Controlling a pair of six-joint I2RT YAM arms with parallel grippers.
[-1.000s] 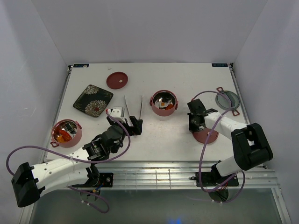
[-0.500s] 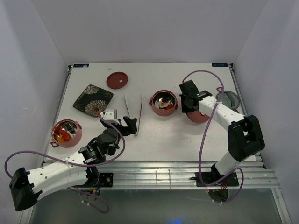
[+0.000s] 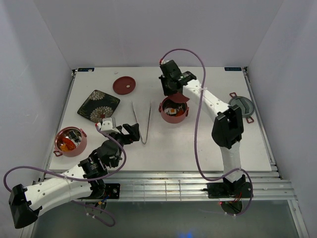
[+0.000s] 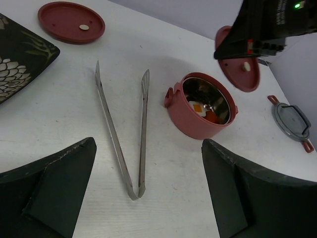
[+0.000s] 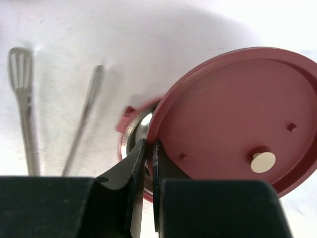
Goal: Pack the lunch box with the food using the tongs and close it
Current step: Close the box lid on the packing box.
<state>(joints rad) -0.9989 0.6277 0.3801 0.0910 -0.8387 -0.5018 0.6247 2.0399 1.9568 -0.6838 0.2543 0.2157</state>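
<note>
Next, the right gripper lowers and levels the tilted dark-red lid onto the middle level's opening (image 3: 173, 109) (image 5: 139, 131) and releases it there, since the food inside still shows uncovered.
The lunch box is in parts. One dusty-red bowl tier (image 3: 172, 117) (image 4: 187, 115) stands mid-table with food (image 4: 199, 107) inside. A second tier (image 3: 62, 148) with orange food (image 3: 69, 144) sits at the near left. My right gripper (image 3: 172, 93) (image 5: 149, 145) is shut on the rim of a dark-red lid (image 5: 237, 114) (image 4: 241, 74), holding it tilted just above the middle tier. The silver tongs (image 3: 143, 122) (image 4: 120, 133) lie flat on the table left of that tier, released. My left gripper (image 3: 127, 133) (image 4: 148, 145) hangs wide open just left of the tongs' joined end.
Another dark-red lid (image 3: 124, 85) (image 4: 71, 22) lies at the far left. The dark floral plate (image 3: 98, 106) (image 4: 15, 64) sits left of the tongs. A grey clip lid (image 3: 241, 105) (image 4: 292, 121) rests at the right edge. White walls enclose the table.
My right arm has swung from the right side of the table to the middle, carrying the lid over the middle tier. My left gripper drew back toward the near left, away from the tongs.
</note>
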